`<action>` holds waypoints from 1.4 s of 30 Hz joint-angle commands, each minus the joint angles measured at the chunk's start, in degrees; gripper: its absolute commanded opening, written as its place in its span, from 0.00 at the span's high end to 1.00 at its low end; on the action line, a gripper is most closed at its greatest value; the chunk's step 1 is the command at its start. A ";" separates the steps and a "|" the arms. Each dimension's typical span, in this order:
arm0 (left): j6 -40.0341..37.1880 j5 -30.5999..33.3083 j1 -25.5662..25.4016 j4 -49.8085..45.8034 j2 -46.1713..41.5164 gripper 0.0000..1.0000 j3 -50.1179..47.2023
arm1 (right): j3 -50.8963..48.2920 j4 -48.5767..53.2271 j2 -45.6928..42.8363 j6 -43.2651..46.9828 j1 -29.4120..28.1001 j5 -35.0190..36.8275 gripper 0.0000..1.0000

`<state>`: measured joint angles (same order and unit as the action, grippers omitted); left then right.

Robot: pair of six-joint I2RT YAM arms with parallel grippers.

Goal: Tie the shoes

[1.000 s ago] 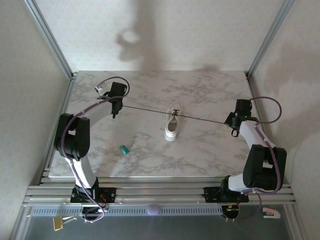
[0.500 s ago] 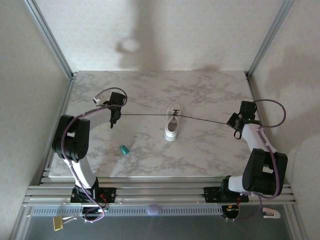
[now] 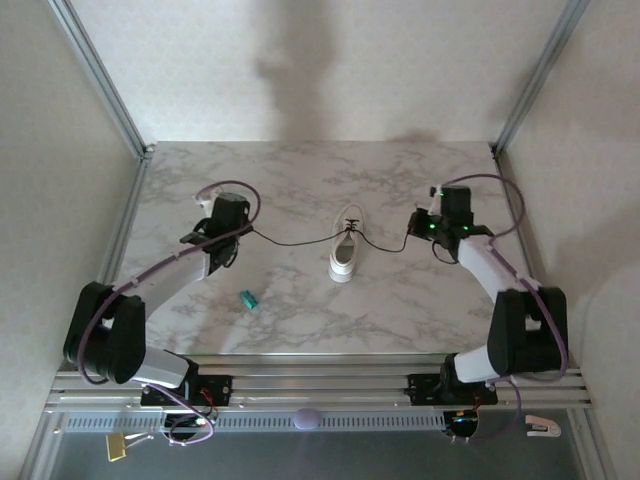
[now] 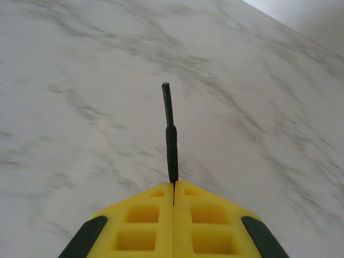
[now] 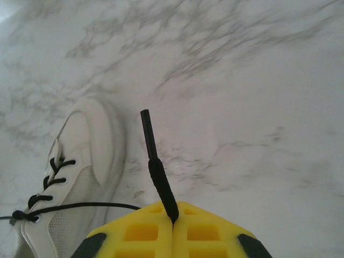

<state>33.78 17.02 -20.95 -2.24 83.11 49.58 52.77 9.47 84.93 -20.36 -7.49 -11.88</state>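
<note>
The left gripper next moves back and toward the sneaker (image 3: 345,247) over the bare marble and releases the lace end, as its lace already clears the shoe.
The white sneaker (image 3: 345,247) lies mid-table, its black laces running out to both sides and sagging. My left gripper (image 3: 238,235) is left of the shoe, shut on the left lace end. In the left wrist view the yellow fingers (image 4: 173,185) are pressed together with the lace tip (image 4: 170,129) sticking out above the marble. My right gripper (image 3: 410,235) is right of the shoe, shut on the right lace end. The right wrist view shows its gripper (image 5: 173,215) pinching the lace tip (image 5: 153,156), with the sneaker (image 5: 86,145) just to the left.
A small teal object (image 3: 248,299) lies on the marble table (image 3: 400,300) in front of the left gripper. Metal frame posts (image 3: 120,110) and white walls stand at the table's sides and back.
Both grippers have moved inward toward the shoe, still shut on the lace ends. The laces, taut a second ago, now hang slack.
</note>
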 commanded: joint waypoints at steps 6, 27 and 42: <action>-0.73 -6.62 -4.27 4.65 -1.53 1.00 -2.23 | 12.30 0.11 18.87 0.14 -6.08 -2.74 1.00; -0.15 0.74 -4.27 -1.47 -13.25 1.00 -5.91 | 11.29 -2.99 11.79 1.27 -12.46 8.23 1.00; -1.04 -2.42 -4.15 1.31 -6.61 0.74 -8.71 | 5.53 2.14 -22.22 7.80 -12.85 10.03 1.00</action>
<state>33.28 15.35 -25.30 -1.98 75.66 40.91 57.10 9.08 62.67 -14.28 -19.92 4.27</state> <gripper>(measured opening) 0.183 0.038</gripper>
